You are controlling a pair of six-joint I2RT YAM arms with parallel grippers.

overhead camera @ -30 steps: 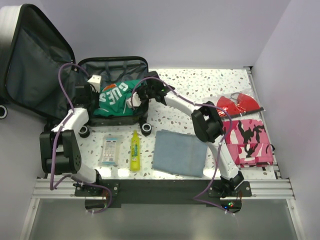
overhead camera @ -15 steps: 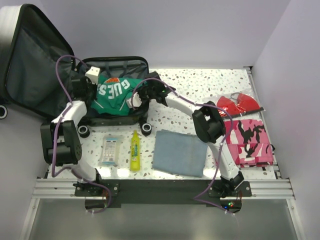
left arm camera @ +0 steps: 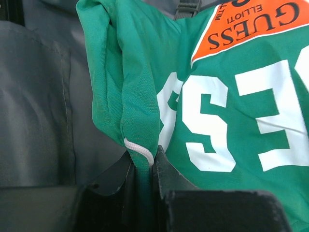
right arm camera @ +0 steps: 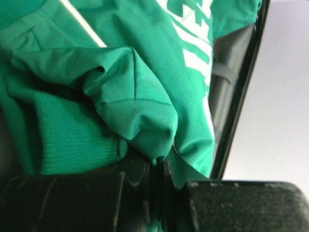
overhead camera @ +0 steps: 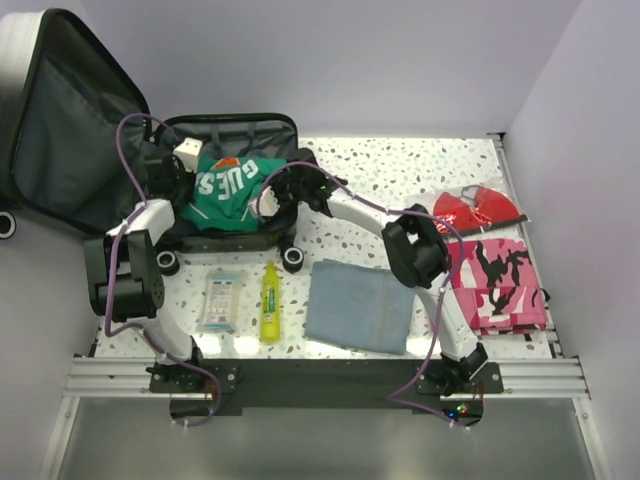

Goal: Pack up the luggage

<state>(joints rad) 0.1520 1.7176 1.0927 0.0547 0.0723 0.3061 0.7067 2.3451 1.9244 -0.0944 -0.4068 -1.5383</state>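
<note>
My right gripper should next move the garment's fold outward toward the bare lining along the luggage's far rim (overhead camera: 270,138) (right arm camera: 226,79) and let go of it there, because the garment is against the luggage's near rim.
The case (overhead camera: 60,120) lies open at the far left, its lid up against the wall and its dark grey lining showing. A green garment (overhead camera: 232,188) with white letters and an orange patch hangs over the lower half. My left gripper (overhead camera: 188,172) is shut on the garment's left edge (left arm camera: 140,125), beside a white cord. My right gripper (overhead camera: 272,200) is shut on a fold at its right side (right arm camera: 145,116). Both hold it stretched inside the case.
On the table in front of the case lie a clear packet (overhead camera: 220,300), a yellow bottle (overhead camera: 270,302) and a folded blue cloth (overhead camera: 358,306). At the right are a red item in a clear bag (overhead camera: 478,208) and a pink patterned cloth (overhead camera: 495,285).
My left gripper has carried the green garment's left side a little farther back in the case, while my right gripper has hardly moved. The left arm has folded up closer to the case's lid.
</note>
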